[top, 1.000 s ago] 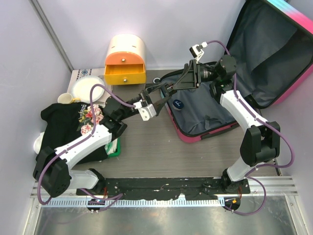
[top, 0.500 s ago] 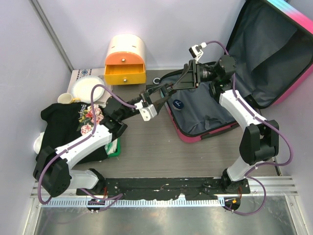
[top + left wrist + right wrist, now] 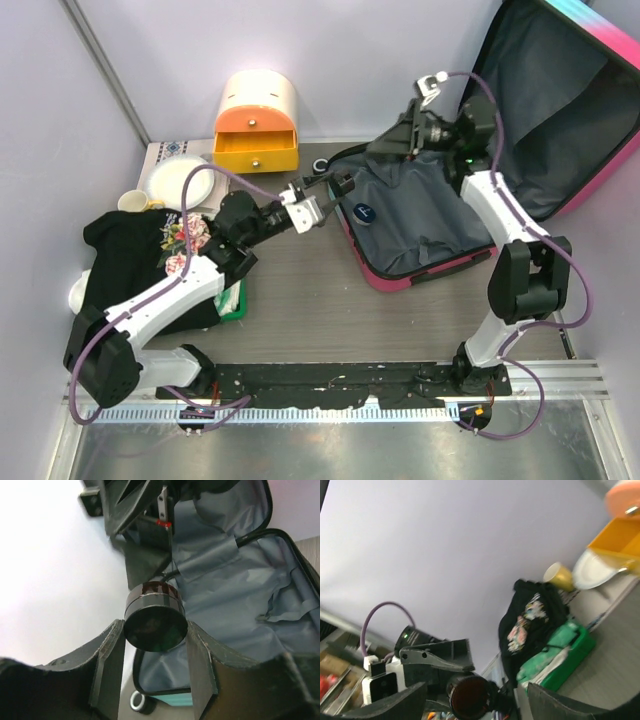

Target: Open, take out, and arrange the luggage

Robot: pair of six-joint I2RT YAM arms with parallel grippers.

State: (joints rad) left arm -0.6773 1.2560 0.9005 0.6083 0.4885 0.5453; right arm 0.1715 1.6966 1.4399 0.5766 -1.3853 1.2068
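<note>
My left gripper needs to swing to the left in the top view next, turning outward to release the jar inside the drawer box's yellow drawer, which is already open.
The pink and turquoise luggage lies open at the right, its lid propped up and its grey lining showing. My left gripper hovers by the case's left edge, shut on a dark round jar held between its two fingers. The jar also shows in the right wrist view. My right gripper is open and empty over the back of the case, apart from the jar, its jaws spread wide. It shows at the top of the left wrist view.
A cream-and-orange drawer box stands at the back. A white plate, a yellow cup, a black printed T-shirt and a green tray lie at the left. A blue round item lies in the case.
My right gripper has pulled back to the right, away from my left gripper. The left gripper has shifted slightly right and keeps the jar.
</note>
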